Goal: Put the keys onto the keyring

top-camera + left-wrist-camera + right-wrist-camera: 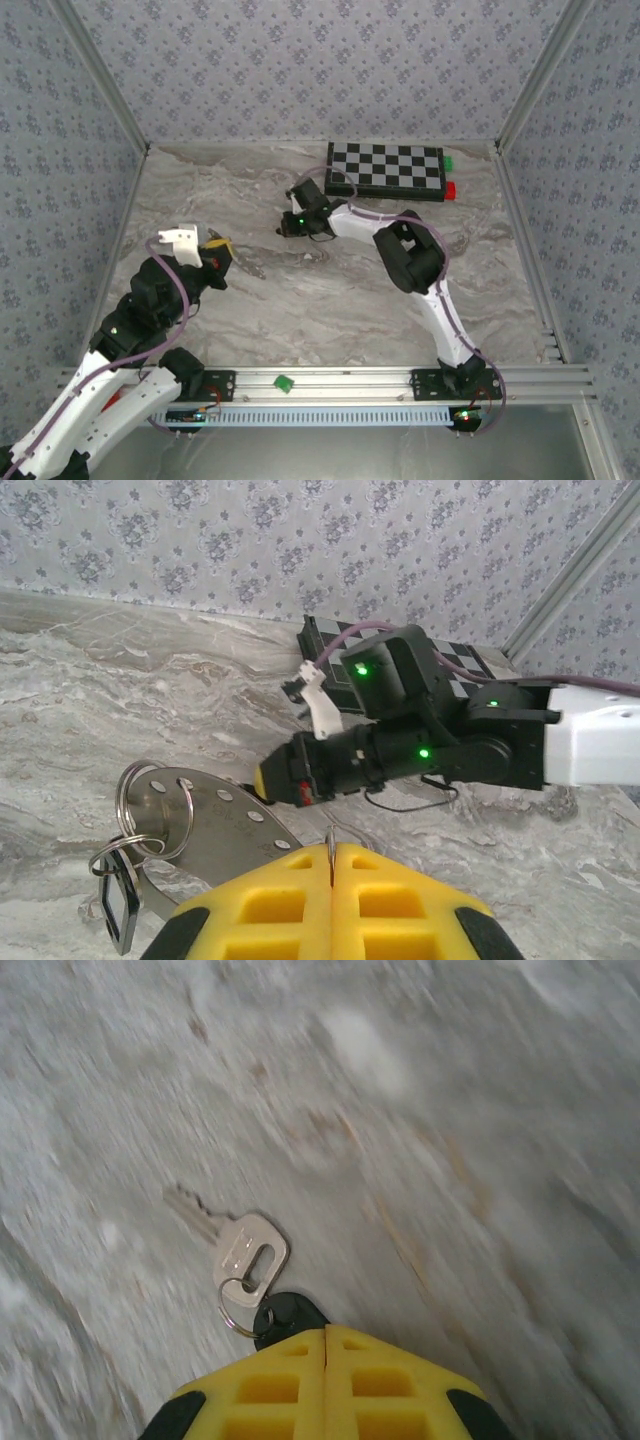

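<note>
The right gripper draws back next, away from the round metal plate [215, 825], and releases the black key tag, since clear tabletop lies back of it, nearer the rail.
In the left wrist view my left gripper [331, 852] is shut on a thin wire keyring [332, 837], whose edge stands up between the yellow fingers. Left of it lies a round metal plate [215, 825] carrying larger rings [158, 810] and a flat metal-framed tag [118, 908]. My right gripper [325, 1332] is shut on a key's dark fob [287, 1313]. A small ring [234, 1310] links that head to a silver key [245, 1250] carried above the table. From above, the left gripper [222, 247] and the right gripper [284, 226] are a short way apart.
A checkerboard [385, 168] lies at the back right with a green block [448, 160] and a red block [451, 190] at its right end. The right arm [430, 745] stretches across in front of the left gripper. A small green piece [284, 381] sits on the near rail.
</note>
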You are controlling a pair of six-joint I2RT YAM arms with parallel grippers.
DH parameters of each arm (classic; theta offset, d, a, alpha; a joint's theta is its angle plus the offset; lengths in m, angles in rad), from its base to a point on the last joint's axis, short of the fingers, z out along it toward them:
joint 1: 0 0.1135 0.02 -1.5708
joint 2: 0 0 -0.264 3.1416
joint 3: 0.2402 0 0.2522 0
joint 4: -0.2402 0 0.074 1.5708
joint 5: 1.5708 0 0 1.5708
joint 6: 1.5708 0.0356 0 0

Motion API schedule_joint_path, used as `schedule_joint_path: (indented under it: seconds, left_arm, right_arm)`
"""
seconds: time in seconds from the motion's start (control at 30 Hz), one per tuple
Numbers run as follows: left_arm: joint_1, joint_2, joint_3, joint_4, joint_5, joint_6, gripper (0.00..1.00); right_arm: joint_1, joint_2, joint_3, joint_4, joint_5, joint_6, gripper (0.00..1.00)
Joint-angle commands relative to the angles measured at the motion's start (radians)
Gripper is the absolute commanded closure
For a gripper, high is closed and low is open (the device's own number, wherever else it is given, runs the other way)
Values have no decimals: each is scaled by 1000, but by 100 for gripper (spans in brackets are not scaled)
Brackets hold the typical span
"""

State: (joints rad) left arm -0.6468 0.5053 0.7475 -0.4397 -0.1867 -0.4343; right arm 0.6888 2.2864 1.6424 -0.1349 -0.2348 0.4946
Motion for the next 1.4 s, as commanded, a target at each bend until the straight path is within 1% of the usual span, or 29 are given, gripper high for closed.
schedule_joint_path:
  seconds: [0.0, 0.1, 0.27, 0.43, 0.57, 0.77, 0.9, 1.0, 1.07, 1.17, 1.23, 1.3, 1.37]
  left_arm:
    - [7, 18, 0, 52, 45, 2, 100]
    - [7, 43, -6, 76, 79, -4, 100]
    - [4, 108, -16, 142, 142, -15, 100]
    - [2, 208, -16, 211, 210, -26, 100]
    - [-16, 289, -31, 302, 230, -24, 100]
    - [-69, 457, -42, 466, 238, -12, 100]
    - [-81, 563, -33, 560, 260, -4, 100]
    - [-82, 626, -30, 611, 270, 12, 100]
    - [-83, 664, -27, 634, 274, 19, 100]
    - [-81, 697, -8, 617, 294, 32, 100]
    - [-81, 707, -2, 617, 300, 35, 100]
    - [-81, 708, -6, 621, 294, 41, 100]
    - [-81, 704, -24, 630, 288, 49, 100]
  right_arm:
    - [-26, -69, -196, -79, 49, -22, 99]
    - [-44, -163, -360, -33, 69, -6, 99]
    - [-68, -308, -606, -12, 118, 21, 99]
    - [-99, -440, -789, 23, 153, 66, 99]
    - [-123, -561, -895, 16, 191, 91, 99]
    - [-146, -741, -978, -80, 244, 94, 96]
    - [-152, -877, -1025, -117, 286, 86, 93]
    - [-144, -995, -1042, -139, 311, 80, 86]
    - [-135, -1072, -1047, -154, 322, 54, 78]
    - [-129, -1163, -1046, -174, 329, 11, 67]
    - [-126, -1201, -1052, -159, 331, -11, 61]
    - [-127, -1210, -1049, -147, 315, -32, 60]
    - [-128, -1188, -1027, -149, 287, -61, 61]
